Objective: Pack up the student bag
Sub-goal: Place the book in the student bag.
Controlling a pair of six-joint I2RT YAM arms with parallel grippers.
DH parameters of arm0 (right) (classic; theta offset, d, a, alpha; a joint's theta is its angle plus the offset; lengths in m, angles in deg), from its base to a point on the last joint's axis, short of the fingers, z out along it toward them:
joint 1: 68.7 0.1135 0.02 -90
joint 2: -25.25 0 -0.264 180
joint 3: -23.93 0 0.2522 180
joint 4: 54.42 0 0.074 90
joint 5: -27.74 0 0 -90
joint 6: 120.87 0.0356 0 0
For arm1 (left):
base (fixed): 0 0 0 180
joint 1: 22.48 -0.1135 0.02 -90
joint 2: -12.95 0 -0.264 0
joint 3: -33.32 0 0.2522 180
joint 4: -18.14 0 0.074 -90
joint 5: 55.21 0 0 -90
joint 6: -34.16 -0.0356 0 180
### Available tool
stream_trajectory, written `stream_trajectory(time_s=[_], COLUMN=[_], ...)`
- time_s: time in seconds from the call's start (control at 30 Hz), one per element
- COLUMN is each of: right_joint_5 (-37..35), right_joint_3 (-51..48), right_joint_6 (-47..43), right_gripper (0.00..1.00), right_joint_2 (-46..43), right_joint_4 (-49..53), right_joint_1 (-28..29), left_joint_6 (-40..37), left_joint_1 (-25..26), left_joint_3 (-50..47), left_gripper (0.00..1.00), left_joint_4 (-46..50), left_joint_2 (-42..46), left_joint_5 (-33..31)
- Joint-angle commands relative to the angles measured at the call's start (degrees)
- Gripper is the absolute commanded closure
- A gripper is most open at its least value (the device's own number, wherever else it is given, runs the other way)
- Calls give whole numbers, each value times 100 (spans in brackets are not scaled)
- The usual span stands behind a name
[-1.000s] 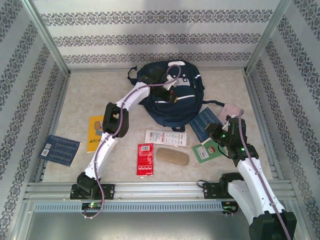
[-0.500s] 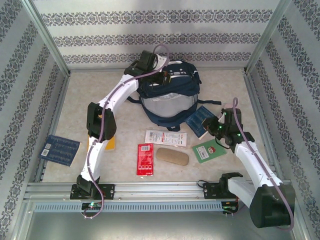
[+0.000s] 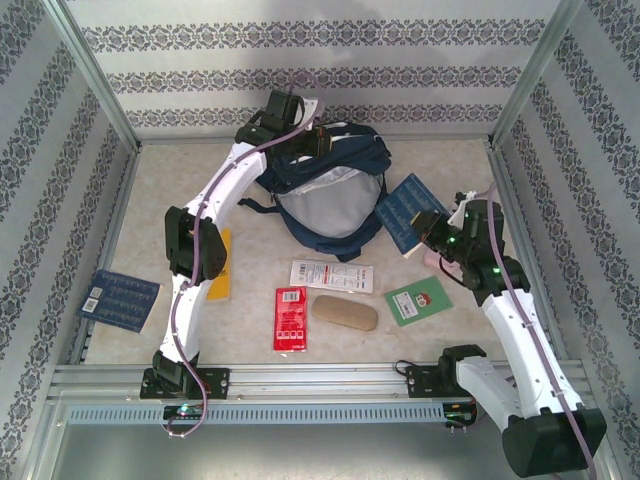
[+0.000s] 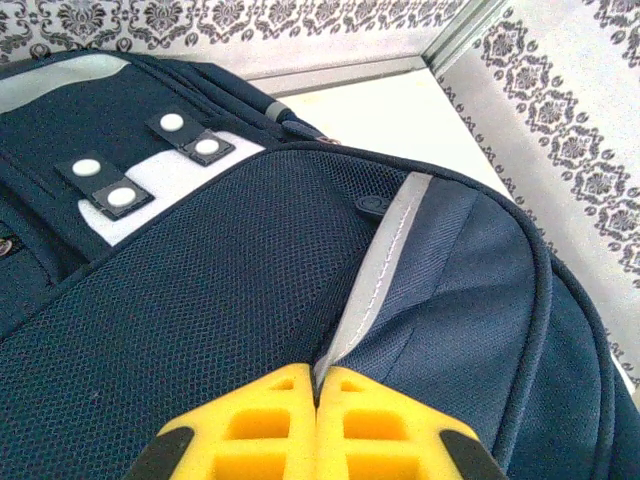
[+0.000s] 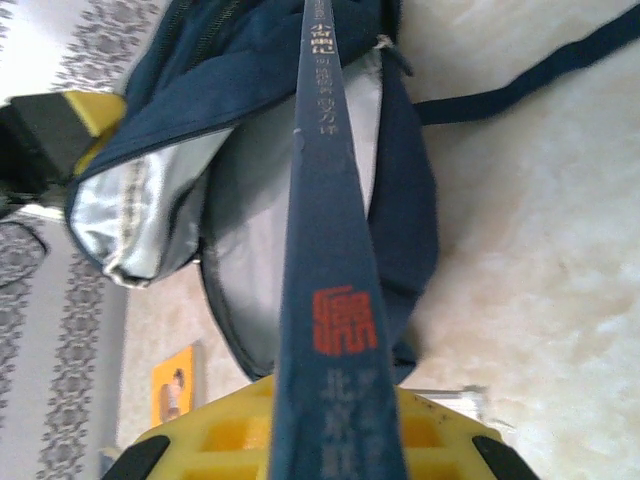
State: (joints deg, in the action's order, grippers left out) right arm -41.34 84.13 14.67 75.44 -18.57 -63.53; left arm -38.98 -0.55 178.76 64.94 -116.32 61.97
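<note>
The right gripper moves outward and across into the bag's opening (image 3: 335, 203) (image 5: 247, 230) next and releases the blue book, as that opening lies beyond the book from this gripper.
The student bag (image 3: 352, 152) lies at the back of the table with its mouth held open, and the light grey lining (image 3: 335, 205) shows. My left gripper (image 3: 314, 136) is shut on the bag's top flap and holds it up. In the left wrist view the yellow fingers (image 4: 260, 420) pinch a grey trim strip of the navy bag (image 4: 200, 300). My right gripper (image 3: 430, 233) is shut on a blue book (image 3: 408, 208), held off the table just right of the bag's mouth. In the right wrist view the book's spine (image 5: 330, 250) points at the open bag (image 5: 250, 250).
On the table in front of the bag lie a white packet (image 3: 331, 275), a red packet (image 3: 290, 317), a tan glasses case (image 3: 345, 313) and a green booklet (image 3: 420, 300). A yellow book (image 3: 218, 270) sits partly under the left arm. Another blue book (image 3: 120, 298) lies far left.
The left gripper pulled the bag's flap back and up, baring the lining. The right gripper took the blue book from the table and lifted it toward the bag's mouth.
</note>
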Motion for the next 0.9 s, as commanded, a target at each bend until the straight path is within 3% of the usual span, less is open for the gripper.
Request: stream_trajectory(time_s=[0.0, 0.2, 0.33, 0.53, 0.87], right_joint_5=[744, 1365, 1237, 1077, 431], right_joint_3=[234, 215, 683, 1405, 2630], right_joint_6=[525, 1453, 1305, 1463, 1933], right_gripper=[100, 100, 100, 100, 100], right_joint_2=[328, 1139, 1681, 2827, 5150], right_joint_4=[-455, -1845, -1847, -2143, -2920], right_joint_1=[113, 441, 612, 771, 1220], left_joint_6=[370, 511, 553, 716, 637], left_joint_1=[-133, -208, -242, -240, -241], left_joint_3=[506, 862, 964, 765, 643], left_gripper=[100, 100, 100, 100, 100], left_joint_4=[-315, -155, -84, -219, -501], left_joint_2=[524, 542, 580, 614, 666], left_joint_5=[-50, -272, -263, 312, 727])
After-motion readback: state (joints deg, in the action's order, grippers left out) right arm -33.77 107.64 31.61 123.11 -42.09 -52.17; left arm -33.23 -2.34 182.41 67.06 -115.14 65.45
